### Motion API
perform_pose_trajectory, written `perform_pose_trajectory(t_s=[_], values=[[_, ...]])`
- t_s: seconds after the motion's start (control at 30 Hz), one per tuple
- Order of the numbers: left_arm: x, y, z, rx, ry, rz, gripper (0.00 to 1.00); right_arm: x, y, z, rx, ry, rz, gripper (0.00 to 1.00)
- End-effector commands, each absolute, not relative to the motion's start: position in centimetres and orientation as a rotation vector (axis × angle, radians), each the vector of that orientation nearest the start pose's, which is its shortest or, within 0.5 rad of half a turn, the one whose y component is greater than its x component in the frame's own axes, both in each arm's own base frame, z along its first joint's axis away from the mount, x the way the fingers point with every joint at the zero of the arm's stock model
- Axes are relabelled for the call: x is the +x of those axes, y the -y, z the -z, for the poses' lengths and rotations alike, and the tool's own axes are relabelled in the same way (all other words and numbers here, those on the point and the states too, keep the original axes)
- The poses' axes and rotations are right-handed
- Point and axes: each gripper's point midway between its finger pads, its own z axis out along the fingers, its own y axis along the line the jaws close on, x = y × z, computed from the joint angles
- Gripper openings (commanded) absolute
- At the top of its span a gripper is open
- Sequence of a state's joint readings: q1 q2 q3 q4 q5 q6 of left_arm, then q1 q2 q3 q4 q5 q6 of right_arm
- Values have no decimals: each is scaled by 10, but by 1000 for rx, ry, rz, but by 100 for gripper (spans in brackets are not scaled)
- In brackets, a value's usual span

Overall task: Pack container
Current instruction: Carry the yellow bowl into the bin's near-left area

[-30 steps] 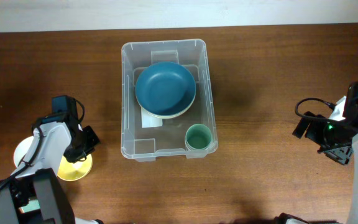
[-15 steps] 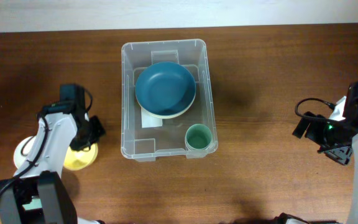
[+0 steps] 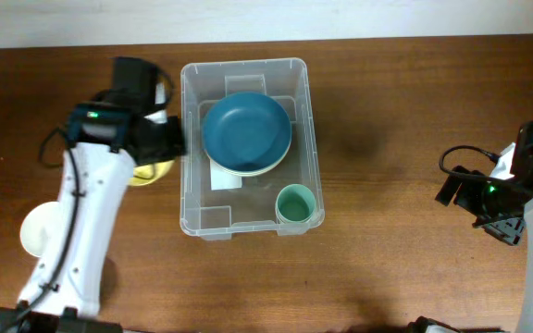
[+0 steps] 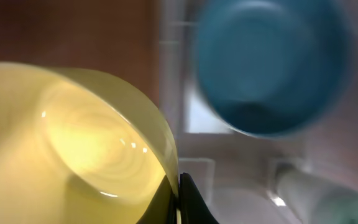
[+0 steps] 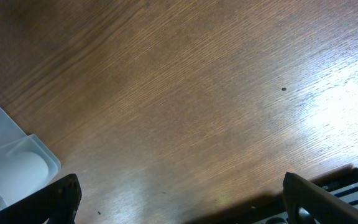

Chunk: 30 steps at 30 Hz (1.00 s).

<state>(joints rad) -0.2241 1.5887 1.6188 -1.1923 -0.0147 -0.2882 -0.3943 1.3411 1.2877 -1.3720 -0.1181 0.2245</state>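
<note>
The robot's left gripper will next carry the yellow bowl over the container's side, then lower the yellow bowl into the container's near corner next to the green cup (image 3: pixel 295 204).
The clear plastic container (image 3: pixel 191 120) stands at the table's middle. Inside it a blue bowl (image 3: pixel 246 129) rests on a pale bowl over a white label, and a green cup (image 3: pixel 295 204) stands in the near right corner. My left gripper (image 3: pixel 160 155) is shut on the rim of a yellow bowl (image 3: pixel 151 172) and holds it just left of the container's left wall. In the left wrist view the yellow bowl (image 4: pixel 73 143) fills the left, with the blue bowl (image 4: pixel 269 62) blurred beyond. My right gripper (image 3: pixel 493 222) is open and empty at the far right over bare wood.
A white bowl (image 3: pixel 35 229) sits on the table at the left, near my left arm. The container's corner (image 5: pixel 11 168) shows at the left edge of the right wrist view.
My left gripper has lifted the yellow bowl from beside the white bowl and carried it up and right to the container's left wall. The right arm has not moved.
</note>
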Motion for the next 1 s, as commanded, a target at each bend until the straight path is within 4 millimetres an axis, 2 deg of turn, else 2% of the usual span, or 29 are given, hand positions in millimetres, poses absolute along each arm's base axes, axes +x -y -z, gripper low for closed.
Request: perform_pose_trajectory(t_s=[0.0, 0.13, 0.2, 0.37, 0.6, 0.73, 0.97], values=[[343, 121, -226, 190, -2724, 142, 1, 231, 77, -175, 889, -2848, -141, 99], [324, 162, -215, 408, -2742, 124, 1, 231, 77, -175, 889, -2848, -141, 99], [318, 174, -205, 466, -2765, 121, 1, 231, 77, -175, 889, -2848, -141, 99], [312, 190, -178, 532, -2842, 112, 1, 231, 77, -175, 890, -2848, -141, 99], [314, 192, -135, 435, -2986, 55, 1, 231, 77, -175, 889, -2848, -141, 99], [314, 186, -111, 303, -3077, 5, 1, 231, 77, -175, 889, -2848, -141, 99], [308, 184, -87, 293, -3161, -33, 2, 231, 77, -175, 889, -2848, -141, 99]])
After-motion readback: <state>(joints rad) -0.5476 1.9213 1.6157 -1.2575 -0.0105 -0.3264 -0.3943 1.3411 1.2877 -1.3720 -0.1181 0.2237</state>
